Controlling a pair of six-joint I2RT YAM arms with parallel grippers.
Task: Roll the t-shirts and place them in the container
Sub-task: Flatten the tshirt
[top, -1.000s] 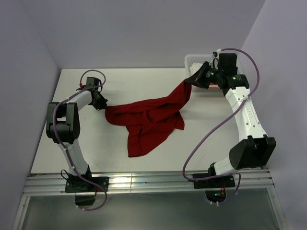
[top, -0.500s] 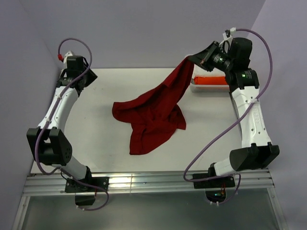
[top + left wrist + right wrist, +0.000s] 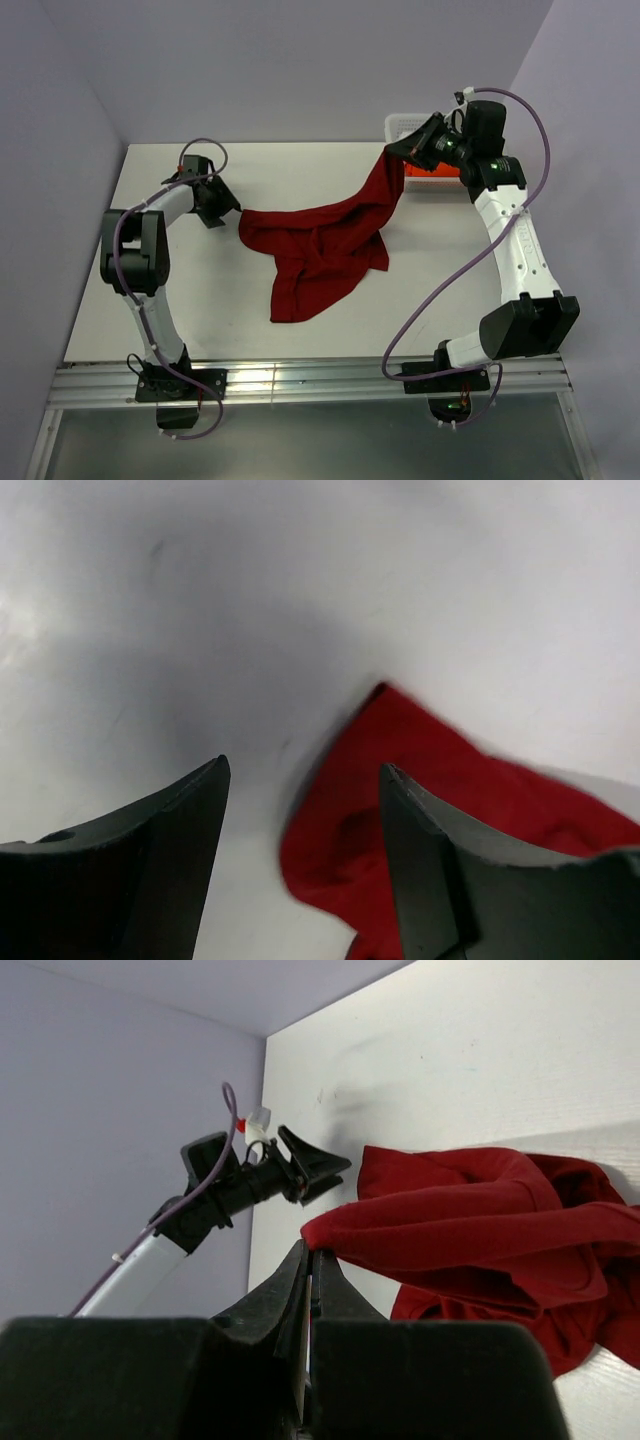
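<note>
The open fingers of my left gripper still stop short of the shirt's flat corner. Next I will move my left gripper to the right in the top view and down onto that corner.
A dark red t-shirt (image 3: pixel 320 245) lies crumpled in the middle of the white table (image 3: pixel 200 300). Its far right corner is lifted off the table, and my right gripper (image 3: pixel 399 151) is shut on that corner near the basket. In the right wrist view the jaws (image 3: pixel 312 1247) pinch a fold of the red cloth (image 3: pixel 480 1230). My left gripper (image 3: pixel 231 209) sits low at the shirt's left corner, open. In the left wrist view the shirt's corner (image 3: pixel 400 780) lies between and beyond the spread fingers (image 3: pixel 150 860), untouched by them. A bright orange t-shirt (image 3: pixel 428 169) shows in the basket.
A white basket (image 3: pixel 402 124) stands at the table's back right corner, behind the right gripper. Lilac walls close in the table at the back and on both sides. The left arm (image 3: pixel 215 1200) shows in the right wrist view, across the shirt.
The left arm let go of the shirt, swung up and away, and is now back down at the shirt's left corner with its jaws open. The right gripper has kept hold of the shirt's corner.
</note>
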